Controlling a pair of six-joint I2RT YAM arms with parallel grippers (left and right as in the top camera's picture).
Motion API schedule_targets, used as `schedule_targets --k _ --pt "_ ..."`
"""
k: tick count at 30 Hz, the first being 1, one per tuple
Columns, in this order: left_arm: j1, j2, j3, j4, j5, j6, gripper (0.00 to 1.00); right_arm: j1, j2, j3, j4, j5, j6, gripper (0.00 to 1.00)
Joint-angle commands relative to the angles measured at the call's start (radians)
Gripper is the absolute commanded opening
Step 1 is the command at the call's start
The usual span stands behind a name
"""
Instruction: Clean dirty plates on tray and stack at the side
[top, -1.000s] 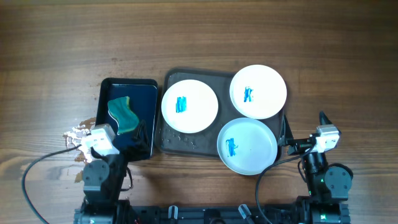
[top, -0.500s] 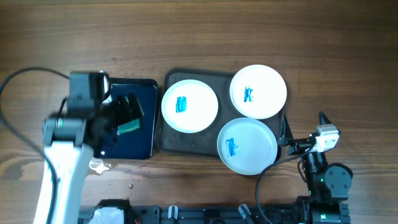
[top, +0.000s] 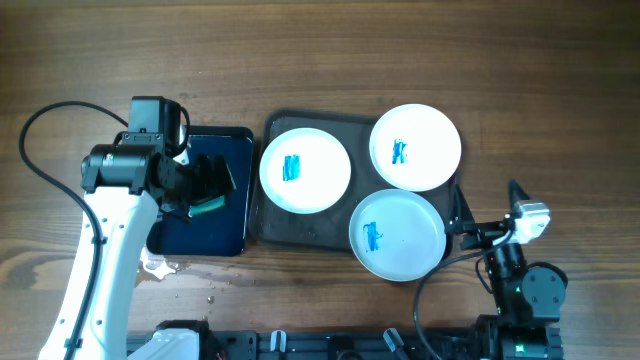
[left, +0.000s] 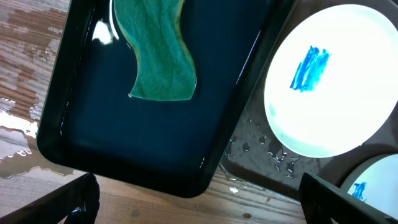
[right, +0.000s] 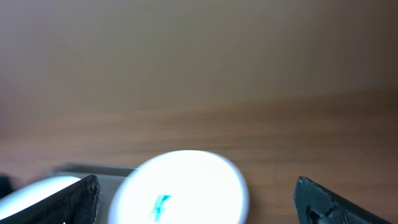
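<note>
I will next reach my right gripper outward across the tray, tilt it down and lower it onto the rim of the sponge-side plate that faces the other plates, because the bare tray leaves room for my fingers there.
Three white plates with blue smears lie on the dark grey tray (top: 275, 226): one at the left (top: 305, 170), one at the back right (top: 415, 147), one at the front right (top: 397, 236). My left gripper (top: 205, 187) hovers open over the narrow black tray (top: 225, 235), above the green-yellow sponge (left: 158, 62). The left wrist view shows the left plate (left: 329, 81) and the grey tray (left: 249, 158). My right gripper (top: 465, 225) is open and empty beside the tray's right edge. The right wrist view shows a smeared plate (right: 186, 186), blurred.
Water puddles lie on the wooden table at the front left (top: 155, 267). The black tray holds water. Cables run from both arms near the front edge.
My left arm has swung from the front left up over the black tray and now hovers above the sponge. The right gripper has barely shifted. The plates have not moved.
</note>
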Motion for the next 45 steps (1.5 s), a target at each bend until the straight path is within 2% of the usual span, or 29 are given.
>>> schedule_targets --k 1,3,4,7,11,15,17,19,22,23,24,26,28,32,35,37,39,45 --pt "0.006 -0.01 0.019 0.013 0.012 0.013 1.0 -0.005 0.003 0.004 0.01 -0.297 0.386 1.0" --pt "0.006 -0.01 0.019 0.019 0.012 0.013 1.0 -0.005 0.045 0.03 -0.051 -0.465 0.4 0.99" --pt "0.006 -0.01 0.019 0.028 0.012 0.013 1.0 -0.004 0.106 0.085 -0.183 -0.484 0.367 1.0" --pt "0.006 -0.01 0.019 0.041 0.012 0.013 1.0 -0.003 0.266 0.221 -0.329 -0.509 0.233 0.99" --pt "0.006 -0.01 0.019 0.067 0.012 0.013 1.0 0.053 0.665 0.567 -0.534 -0.506 0.019 0.99" --pt "0.006 -0.01 0.019 0.076 0.012 0.013 1.0 0.224 1.073 0.923 -0.812 -0.398 -0.087 0.99" --pt "0.006 -0.01 0.019 0.078 0.012 0.013 1.0 0.357 1.325 1.133 -0.973 -0.25 -0.095 1.0" --pt "0.006 -0.01 0.019 0.077 0.012 0.013 1.0 0.413 1.449 1.229 -1.038 -0.184 -0.086 1.0" --pt "0.006 -0.01 0.019 0.077 0.012 0.013 1.0 0.475 1.642 1.305 -0.98 -0.179 -0.051 1.0" --pt "0.006 -0.01 0.019 0.077 0.012 0.013 1.0 0.478 1.685 1.305 -0.961 -0.184 -0.001 1.0" --pt "0.006 -0.01 0.019 0.077 0.012 0.013 1.0 0.478 1.743 1.305 -0.925 -0.189 0.116 1.0" --pt "0.006 -0.01 0.019 0.077 0.012 0.013 1.0 0.478 1.799 1.305 -0.891 -0.185 0.206 1.0" --pt "0.006 -0.01 0.019 0.077 0.012 0.013 1.0 0.478 1.831 1.305 -0.878 -0.199 0.142 1.0" --pt "0.006 -0.01 0.019 0.077 0.012 0.013 1.0 0.478 1.829 1.305 -0.847 -0.209 0.13 1.0" --pt "0.006 -0.01 0.019 0.077 0.012 0.013 1.0 0.478 1.833 1.299 -0.851 -0.043 0.15 1.0" --pt "0.006 -0.01 0.019 0.077 0.012 0.013 1.0 0.476 1.834 1.296 -0.837 -0.06 0.146 1.0" --pt "0.006 -0.01 0.019 0.077 0.012 0.013 1.0 0.476 1.837 1.296 -0.811 -0.14 0.069 1.0" --pt "0.006 -0.01 0.019 0.077 0.012 0.013 1.0 0.484 1.846 1.295 -0.787 -0.166 0.072 1.0"
